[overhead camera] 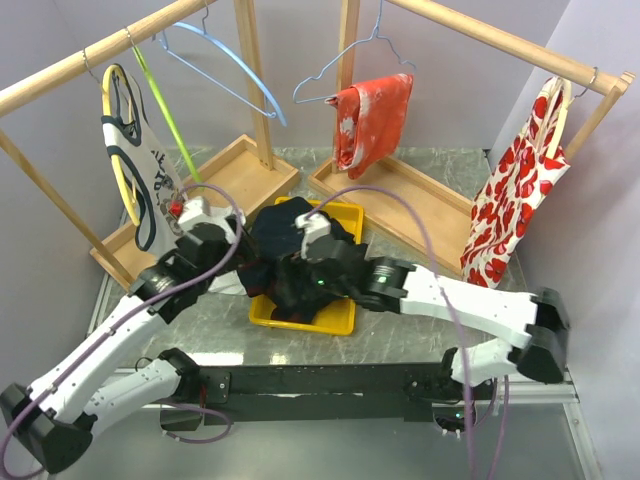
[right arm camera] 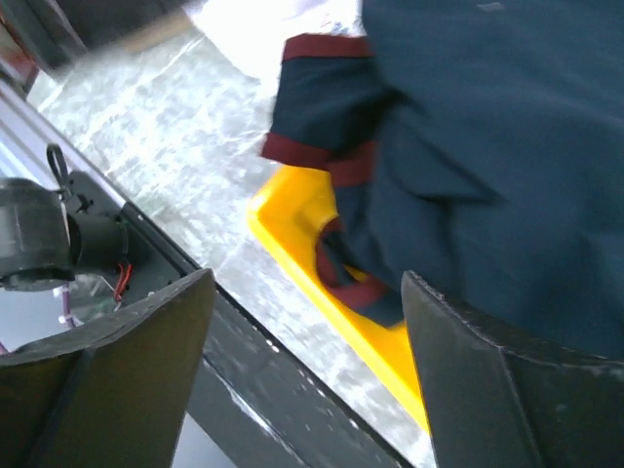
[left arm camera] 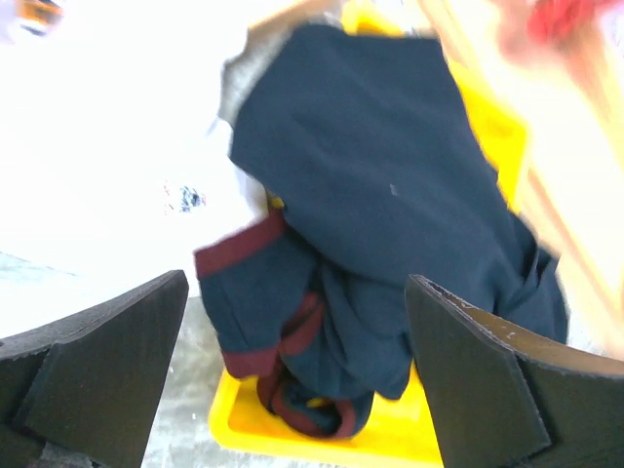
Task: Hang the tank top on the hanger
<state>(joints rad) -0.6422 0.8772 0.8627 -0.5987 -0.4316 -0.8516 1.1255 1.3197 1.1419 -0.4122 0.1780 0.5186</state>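
Observation:
My left gripper lowers its open fingers onto the tank top's red trim (left arm camera: 240,244) next, clear of the heap. This edge of the tank top pokes past the tray's rim below the gripper.
The dark navy tank top (overhead camera: 278,232) with red trim lies crumpled in a yellow tray (overhead camera: 335,322) at the table's middle. It also shows in the left wrist view (left arm camera: 390,175) and the right wrist view (right arm camera: 487,146). The lime-green hanger (overhead camera: 165,105) hangs on the left wooden rail, empty. My left gripper (overhead camera: 222,242) is open at the tray's left side, its jaws wide apart before the heaped cloth (left arm camera: 297,283). My right gripper (overhead camera: 305,262) is open and empty above the tray's near-left part (right arm camera: 307,278). Neither one holds the cloth.
A white tank top on a yellow hanger (overhead camera: 125,150) hangs left of the green one. A light blue hanger (overhead camera: 235,65) and a wire hanger with a red garment (overhead camera: 372,115) hang at the back. A red-heart garment (overhead camera: 515,190) hangs at the right. Two wooden rack bases (overhead camera: 420,205) stand behind the tray.

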